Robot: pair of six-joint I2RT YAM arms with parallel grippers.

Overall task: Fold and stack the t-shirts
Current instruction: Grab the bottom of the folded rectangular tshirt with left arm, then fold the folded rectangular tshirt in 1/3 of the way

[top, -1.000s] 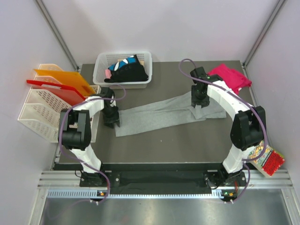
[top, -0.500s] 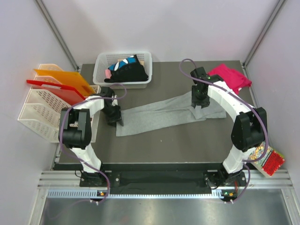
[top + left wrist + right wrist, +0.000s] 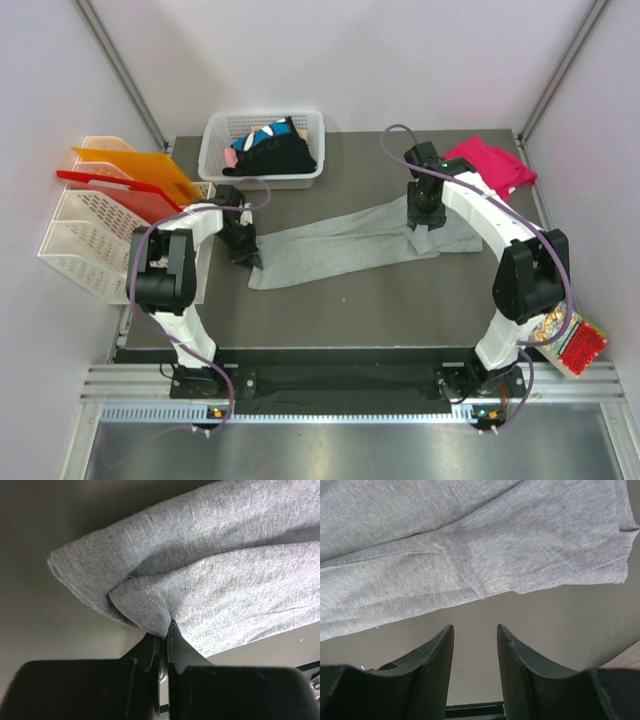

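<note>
The cloth lies stretched out long, so the robot's left gripper should carry the pinched hem corner to the right in the top view and let go of it over the shirt's middle.
A long light grey t-shirt lies stretched across the middle of the table. My left gripper is at its left end, shut on a bunched corner of the hem, with the cloth pinched between the fingertips. At the shirt's right end my right gripper stands open and empty over bare table, just short of the grey edge. A magenta-pink t-shirt lies crumpled at the back right. Black t-shirts with blue-white patches fill the basket.
The white basket stands at the back, left of centre. White file trays with orange and red folders sit off the table's left edge. A red snack packet lies at the right edge beside the right arm.
My left gripper has slid a little toward the grey t-shirt and closed on its corner. The right gripper has stayed open and hardly moved.
</note>
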